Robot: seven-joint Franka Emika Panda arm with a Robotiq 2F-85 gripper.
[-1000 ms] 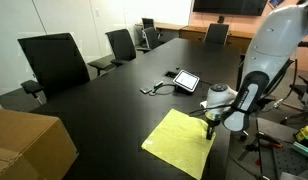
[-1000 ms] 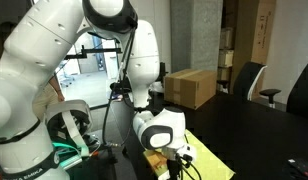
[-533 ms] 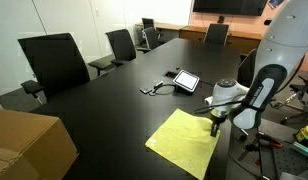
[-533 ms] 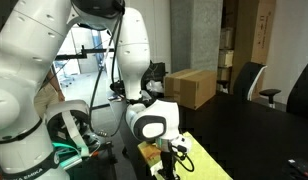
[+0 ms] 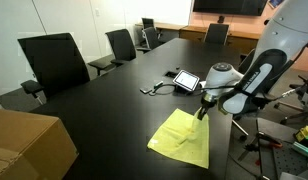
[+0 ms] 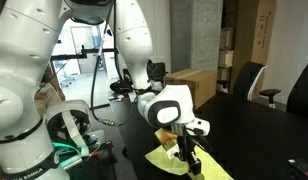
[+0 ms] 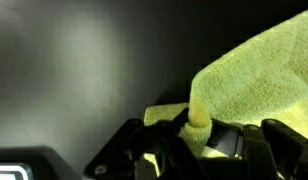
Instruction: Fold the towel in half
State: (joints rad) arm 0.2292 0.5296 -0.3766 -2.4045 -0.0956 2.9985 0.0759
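My gripper holds the towel's pinched corner, which hangs short of the towel's outer corner on the chairs' side [image 5: 177,111]. It should move outward across the towel to that outer corner and let go.
A yellow-green towel [image 5: 182,136] lies on the black table [image 5: 104,100]. My gripper [image 5: 203,108] is shut on the towel's far corner and holds it lifted above the table. In an exterior view the towel [image 6: 164,157] hangs from the gripper [image 6: 187,152] and trails onto the table. In the wrist view the towel [image 7: 259,75] runs down into the shut jaws [image 7: 197,130], pinched between the fingers.
A cardboard box [image 5: 24,148] sits at the near corner and shows in both exterior views [image 6: 190,86]. A tablet [image 5: 185,80] with a cable lies beyond the towel. Black chairs [image 5: 54,62] line the table's side. Equipment stands off the table edge [image 5: 294,130].
My gripper has risen and moved toward the tablet, pulling the towel's corner up and over; the towel's lifted edge has drawn inward.
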